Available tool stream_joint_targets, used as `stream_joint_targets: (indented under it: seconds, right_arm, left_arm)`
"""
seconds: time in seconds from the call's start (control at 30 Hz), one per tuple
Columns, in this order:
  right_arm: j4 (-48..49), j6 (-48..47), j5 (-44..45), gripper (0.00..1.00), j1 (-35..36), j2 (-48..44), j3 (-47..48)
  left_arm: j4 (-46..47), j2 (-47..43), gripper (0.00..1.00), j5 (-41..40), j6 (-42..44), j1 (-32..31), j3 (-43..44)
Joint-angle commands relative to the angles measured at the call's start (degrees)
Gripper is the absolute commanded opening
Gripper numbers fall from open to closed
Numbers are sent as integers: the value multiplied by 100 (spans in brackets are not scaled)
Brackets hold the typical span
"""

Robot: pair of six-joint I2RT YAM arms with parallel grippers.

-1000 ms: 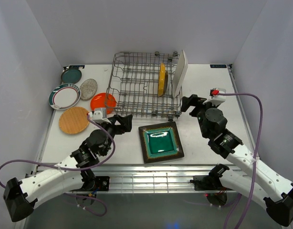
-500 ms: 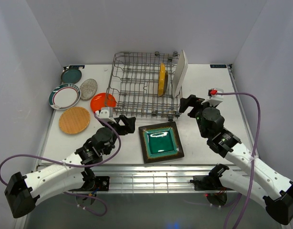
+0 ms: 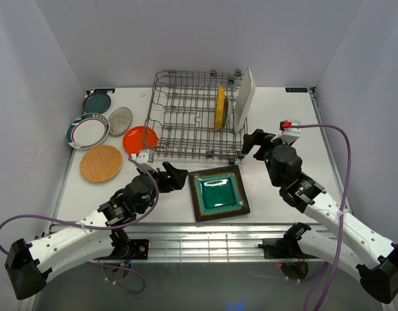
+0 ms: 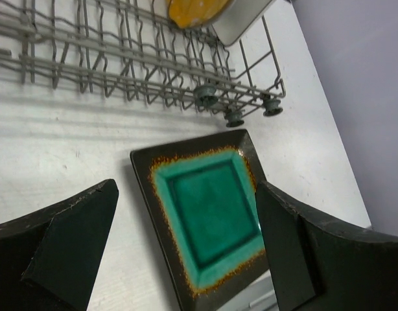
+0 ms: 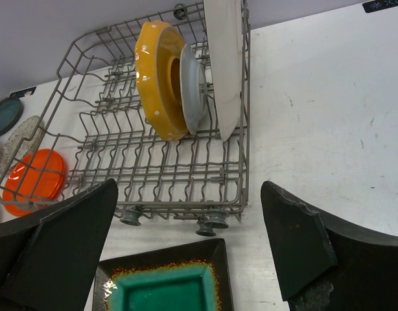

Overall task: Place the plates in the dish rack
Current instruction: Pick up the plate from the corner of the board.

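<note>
I will next bring my left gripper down, back and to the right in the top view, onto the dark plate's side rim point(image 3: 194, 198) point(image 4: 159, 232), which is nearest its open fingers.
The dark square plate with a green centre point(image 3: 218, 192) lies flat in front of the grey wire dish rack point(image 3: 179, 123). It also shows in the left wrist view point(image 4: 209, 214) and the right wrist view point(image 5: 163, 285). My left gripper point(image 3: 175, 173) is open and empty just left of this plate, well above the table. My right gripper point(image 3: 247, 141) is open and empty by the rack's near right corner. A yellow scalloped plate point(image 3: 220, 107), a pale blue plate point(image 5: 194, 87) and a white rectangular plate point(image 3: 244, 98) stand upright in the rack.
Left of the rack lie an orange plate point(image 3: 139, 139), a wood-tone plate point(image 3: 100, 162), a white plate with a teal rim point(image 3: 87, 130), a speckled grey plate point(image 3: 120, 116) and a teal plate point(image 3: 96, 102). The rack stands on small wheels point(image 5: 215, 220). White walls surround the table.
My left gripper has moved right and slightly to the front, closer to the square plate's left edge. My right gripper has edged left towards the rack's near right corner. The plates have not moved.
</note>
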Motion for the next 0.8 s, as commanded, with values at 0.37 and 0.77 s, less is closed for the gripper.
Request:
stream_joint_targets:
  seconds: [0.37, 0.77]
  right_arm:
    - [220, -81, -189, 97, -17, -129, 121]
    - [220, -81, -241, 97, -26, -209, 103]
  left_arm:
    - [382, -72, 98, 1396, -1255, 90, -1092]
    - [2640, 1236, 96, 2179, -1413, 335, -2024]
